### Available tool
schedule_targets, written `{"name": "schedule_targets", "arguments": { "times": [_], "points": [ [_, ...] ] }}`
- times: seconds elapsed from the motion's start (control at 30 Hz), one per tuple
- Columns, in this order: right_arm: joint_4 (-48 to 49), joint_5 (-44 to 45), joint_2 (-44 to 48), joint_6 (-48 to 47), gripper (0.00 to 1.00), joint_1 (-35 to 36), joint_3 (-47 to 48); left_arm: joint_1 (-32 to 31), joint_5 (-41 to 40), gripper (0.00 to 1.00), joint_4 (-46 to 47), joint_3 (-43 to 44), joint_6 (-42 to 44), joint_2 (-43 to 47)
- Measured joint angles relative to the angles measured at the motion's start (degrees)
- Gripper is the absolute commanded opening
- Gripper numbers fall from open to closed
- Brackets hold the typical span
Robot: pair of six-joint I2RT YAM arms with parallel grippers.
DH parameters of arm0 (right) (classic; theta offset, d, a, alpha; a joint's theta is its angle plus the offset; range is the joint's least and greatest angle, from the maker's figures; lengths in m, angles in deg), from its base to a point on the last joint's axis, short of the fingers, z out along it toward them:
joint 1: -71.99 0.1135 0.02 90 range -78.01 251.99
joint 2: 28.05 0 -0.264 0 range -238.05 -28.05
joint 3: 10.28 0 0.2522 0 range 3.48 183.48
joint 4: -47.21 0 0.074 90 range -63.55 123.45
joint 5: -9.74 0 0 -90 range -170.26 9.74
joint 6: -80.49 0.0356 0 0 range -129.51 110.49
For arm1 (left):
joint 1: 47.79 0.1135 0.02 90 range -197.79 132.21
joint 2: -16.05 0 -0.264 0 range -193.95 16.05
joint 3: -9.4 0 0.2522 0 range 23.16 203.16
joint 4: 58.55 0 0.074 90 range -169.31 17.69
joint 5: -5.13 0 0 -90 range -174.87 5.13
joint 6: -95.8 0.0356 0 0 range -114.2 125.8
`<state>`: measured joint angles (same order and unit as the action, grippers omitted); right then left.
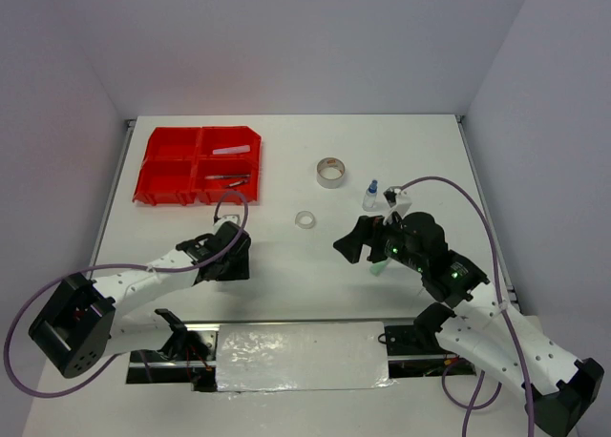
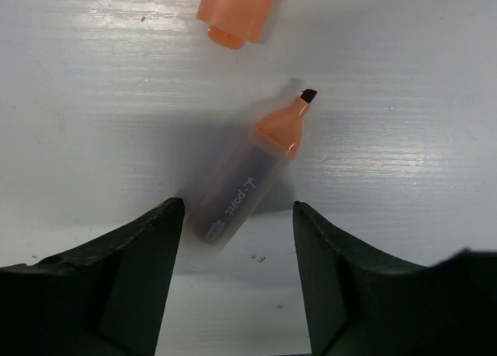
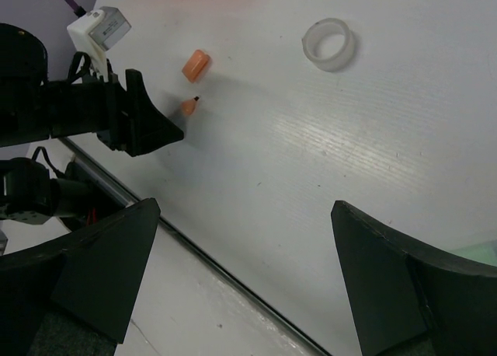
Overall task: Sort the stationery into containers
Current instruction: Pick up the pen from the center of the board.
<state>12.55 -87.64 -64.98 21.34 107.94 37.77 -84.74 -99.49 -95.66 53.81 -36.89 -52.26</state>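
The right gripper moves its open fingers across and down astride the loose orange cap next, since the cap lies below it, to its left in the top view.
An uncapped orange-tipped marker (image 2: 247, 179) lies slanted on the white table, and its orange cap (image 2: 237, 14) rests just beyond the tip. My left gripper (image 2: 237, 216) hangs over the marker's rear end, open, with a gap on each side of the barrel. In the top view that gripper (image 1: 229, 256) covers the marker. My right gripper (image 3: 245, 216) is open and holds nothing; it hovers mid-table (image 1: 355, 241). The red container tray (image 1: 172, 165) stands at the back left with dark pens (image 1: 227, 178) in one compartment. A clear tape ring (image 1: 305, 219), grey tape roll (image 1: 331, 172) and blue-capped bottle (image 1: 371, 194) lie loose.
A pale flat piece (image 1: 232, 151) lies in the tray's far right compartment. Something green (image 1: 375, 267) shows under the right arm. A purple cable (image 1: 449, 184) loops over the table's right side. The table's near edge (image 3: 233, 274) runs below the right gripper.
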Motion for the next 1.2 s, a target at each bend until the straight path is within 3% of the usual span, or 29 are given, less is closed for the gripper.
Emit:
{"name": "schedule_targets", "arguments": {
  "times": [0.17,0.47,0.5,0.63,0.9,1.07,1.2],
  "points": [
    [0.8,-0.2,2.3,0.9,1.0,0.0,-0.9,-3.4,-1.6,0.49,0.0,-0.1,-1.9,-0.2],
    [0.7,-0.1,2.2,1.0,1.0,0.0,-0.9,-11.7,-4.2,0.34,1.6,-1.7,-7.2,0.8],
    [0.7,0.0,2.3,1.0,1.0,0.0,-0.9,-12.3,-4.7,0.23,2.0,-2.0,-7.4,0.8],
    [0.7,0.0,2.4,1.0,1.0,0.0,-0.9,-14.3,-5.9,0.0,4.0,-2.3,-9.0,-0.3],
    [0.8,0.6,1.1,1.0,1.0,0.0,-0.4,-22.9,-9.6,0.0,-0.2,-0.1,-14.9,-0.3],
    [1.3,1.2,-3.2,1.0,1.0,0.0,1.2,-25.1,-14.0,0.0,-9.4,2.3,-18.9,11.2],
    [3.3,1.2,-10.6,1.0,1.0,0.6,3.0,-25.2,-20.8,0.0,-15.6,9.7,-20.7,22.0]
  ]
}}
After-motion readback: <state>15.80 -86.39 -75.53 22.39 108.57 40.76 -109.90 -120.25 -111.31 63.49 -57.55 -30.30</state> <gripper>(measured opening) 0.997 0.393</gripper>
